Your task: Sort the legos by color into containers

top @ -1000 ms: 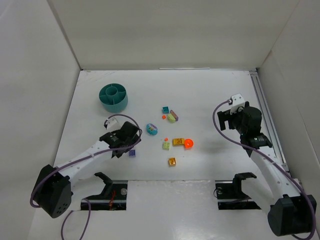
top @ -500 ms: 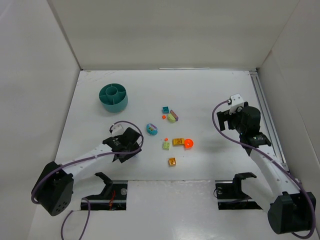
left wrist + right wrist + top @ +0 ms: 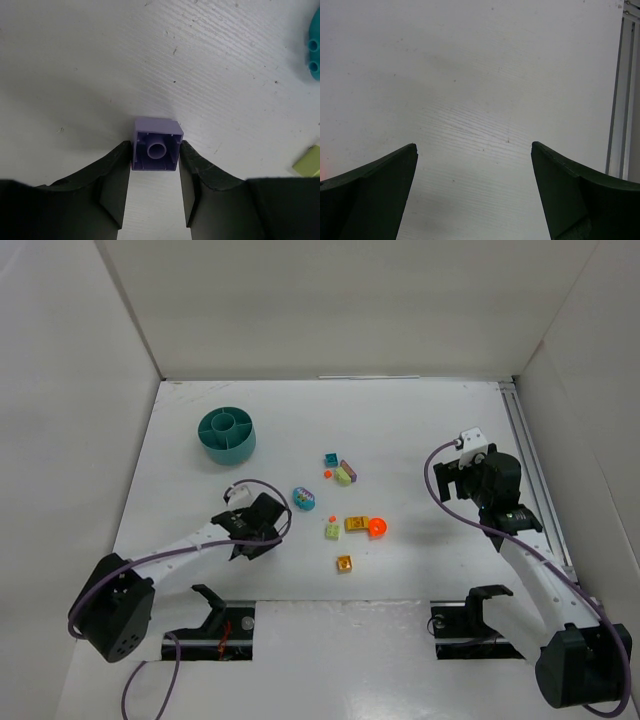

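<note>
The teal divided bowl has separate sections that keep colors apart. My left gripper needs to lift the purple lego, then carry it outward over the outer ring of the teal divided bowl [image 3: 224,438].
A small purple lego [image 3: 156,144] lies on the white table with its hollow underside toward the left wrist camera. My left gripper [image 3: 156,151] is shut on it, one finger against each side. Seen from above, that gripper [image 3: 258,536] hides the brick. The other legos lie to its right: a teal oval piece [image 3: 304,499], a lime brick [image 3: 332,531], a yellow brick [image 3: 357,524], an orange round piece [image 3: 377,528] and an orange brick [image 3: 344,563]. The teal divided bowl [image 3: 207,447] stands at the back left. My right gripper [image 3: 452,478] hovers open over bare table [image 3: 474,150].
More legos sit further back: a teal brick [image 3: 330,459], a lime and purple piece [image 3: 345,474], a tiny orange bit [image 3: 326,475]. White walls close in the table on three sides. An aluminium rail [image 3: 530,470] runs along the right edge.
My left gripper has settled over the purple lego and its fingers have closed onto the brick's sides. The right arm has not moved.
</note>
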Controlling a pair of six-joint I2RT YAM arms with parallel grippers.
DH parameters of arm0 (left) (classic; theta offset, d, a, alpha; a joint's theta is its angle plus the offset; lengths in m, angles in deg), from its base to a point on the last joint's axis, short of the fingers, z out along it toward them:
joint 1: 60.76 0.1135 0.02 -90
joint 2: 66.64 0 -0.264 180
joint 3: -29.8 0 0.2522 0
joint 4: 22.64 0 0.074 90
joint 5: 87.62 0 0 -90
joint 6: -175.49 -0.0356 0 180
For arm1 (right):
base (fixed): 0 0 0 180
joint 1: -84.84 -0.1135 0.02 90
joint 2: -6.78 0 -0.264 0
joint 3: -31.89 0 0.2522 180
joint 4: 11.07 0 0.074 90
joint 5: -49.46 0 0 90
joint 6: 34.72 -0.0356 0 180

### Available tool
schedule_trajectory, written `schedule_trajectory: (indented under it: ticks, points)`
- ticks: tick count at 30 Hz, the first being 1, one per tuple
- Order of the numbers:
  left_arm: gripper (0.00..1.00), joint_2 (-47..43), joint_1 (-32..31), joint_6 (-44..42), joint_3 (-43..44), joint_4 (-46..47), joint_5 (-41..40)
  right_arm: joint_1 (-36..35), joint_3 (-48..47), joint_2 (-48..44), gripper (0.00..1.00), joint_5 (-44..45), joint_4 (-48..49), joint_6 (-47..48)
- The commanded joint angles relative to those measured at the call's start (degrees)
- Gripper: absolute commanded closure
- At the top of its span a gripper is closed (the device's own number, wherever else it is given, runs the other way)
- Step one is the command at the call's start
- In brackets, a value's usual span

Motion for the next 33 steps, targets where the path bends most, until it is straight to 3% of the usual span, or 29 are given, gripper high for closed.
schedule_trajectory:
  ticks: [1, 5, 11, 16, 25, 33]
  points:
    - [0.66, 2.29, -0.28, 0.67, -0.09, -1.64, -0.85, -0.28, -0.54, -0.75, 0.00, 0.65, 1.55, -0.65]
    - [0.74, 1.51, -0.28, -0.03, 4.02, -2.17, -2.51, -0.28, -0.54, -1.28, 0.00, 0.65, 1.55, -0.65]
    - [0.73, -1.40, 1.03, -4.33, 13.95, -2.53, -11.12, -0.28, -0.54, -1.28, 0.00, 0.65, 1.55, -0.65]
    - [0.71, 0.79, 10.06, -12.32, 22.48, 2.39, -13.24, 0.24, -0.54, -1.80, 0.00, 1.18, 1.55, -0.65]
    - [0.71, 12.73, 26.59, -22.96, 38.12, 8.20, -7.98, 0.24, -0.54, -1.19, 0.00, 3.46, 1.55, -0.12]
    - [0.71, 19.33, 31.79, -26.13, 43.06, 9.78, -6.30, 0.24, -0.54, -1.19, 0.00, 5.14, 1.55, -0.12]
